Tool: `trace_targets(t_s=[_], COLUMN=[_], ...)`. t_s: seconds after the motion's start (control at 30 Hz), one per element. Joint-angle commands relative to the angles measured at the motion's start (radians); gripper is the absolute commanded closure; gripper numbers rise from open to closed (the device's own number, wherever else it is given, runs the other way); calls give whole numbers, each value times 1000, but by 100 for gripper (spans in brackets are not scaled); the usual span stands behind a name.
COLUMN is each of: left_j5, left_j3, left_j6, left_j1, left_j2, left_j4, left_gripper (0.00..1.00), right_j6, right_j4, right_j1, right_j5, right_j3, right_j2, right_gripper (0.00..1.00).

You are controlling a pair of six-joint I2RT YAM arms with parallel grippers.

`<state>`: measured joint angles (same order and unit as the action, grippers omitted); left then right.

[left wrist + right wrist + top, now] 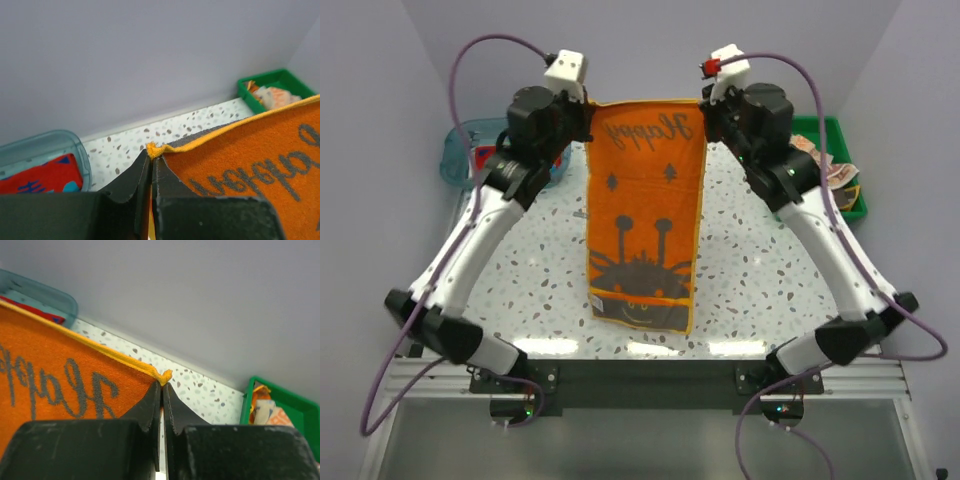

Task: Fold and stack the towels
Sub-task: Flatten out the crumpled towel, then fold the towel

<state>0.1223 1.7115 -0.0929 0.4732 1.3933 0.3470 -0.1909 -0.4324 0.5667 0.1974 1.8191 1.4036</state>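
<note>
My left gripper lowers the towel's hem corner toward the table next, then carries that corner back over the towel's spider-print end, since the towel still hangs unfolded.
An orange towel (642,215) with dark lettering and a spider print hangs stretched between my two grippers, high over the table; its lower edge rests near the table's front. My left gripper (588,112) is shut on the towel's top left corner (152,149). At the top right corner (165,376), my right gripper (704,108) is shut on the yellow-hemmed edge. Both pairs of jaws stand pressed together on the hem. A red towel (42,177) with blue marks lies in the clear blue tub (45,147). Peach-patterned towels (265,412) lie in the green tray (300,407).
The clear blue tub (468,150) stands at the back left of the speckled table (540,270), the green tray (840,160) at the back right. Grey walls close in behind and on both sides.
</note>
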Motion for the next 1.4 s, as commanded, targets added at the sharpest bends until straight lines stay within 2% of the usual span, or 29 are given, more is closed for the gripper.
trace_targets(t_s=[0.0,0.2,0.3,0.4,0.5,0.63,0.77,1.0,1.13,1.23,1.37], left_j5=[136,-3,-49,-91,-118,-147,-216,-302,-302,-302,-280], left_j3=[19,219,278,267,195,36,-171,-401,-565,-676,-762], left_j6=[-13,-74,-73,-73,-77,-146,-223,-280,-300,-330,-353], left_j1=[-83,-186,-199,-203,-202,-203,-200,-199,-183,-159,-114], left_j2=[189,549,665,708,696,594,498,328,225,158,144], left_j4=[-60,-103,-109,-132,-143,-154,-166,-120,-115,-164,-197], left_gripper=[100,100,100,100,100,100,100,100,100,100,100], right_j6=[28,59,42,34,28,57,137,307,401,455,501], right_j4=[87,190,219,216,173,107,12,-127,-134,-109,-48], right_j1=[-132,-223,-235,-243,-246,-246,-246,-246,-245,-243,-240], right_j5=[94,-16,-44,-59,-107,-131,-119,-133,-194,-302,-291], right_j3=[-23,77,114,121,95,11,-95,-266,-421,-521,-645], right_j2=[151,458,570,630,638,577,511,385,286,250,242], right_gripper=[100,100,100,100,100,100,100,100,100,100,100])
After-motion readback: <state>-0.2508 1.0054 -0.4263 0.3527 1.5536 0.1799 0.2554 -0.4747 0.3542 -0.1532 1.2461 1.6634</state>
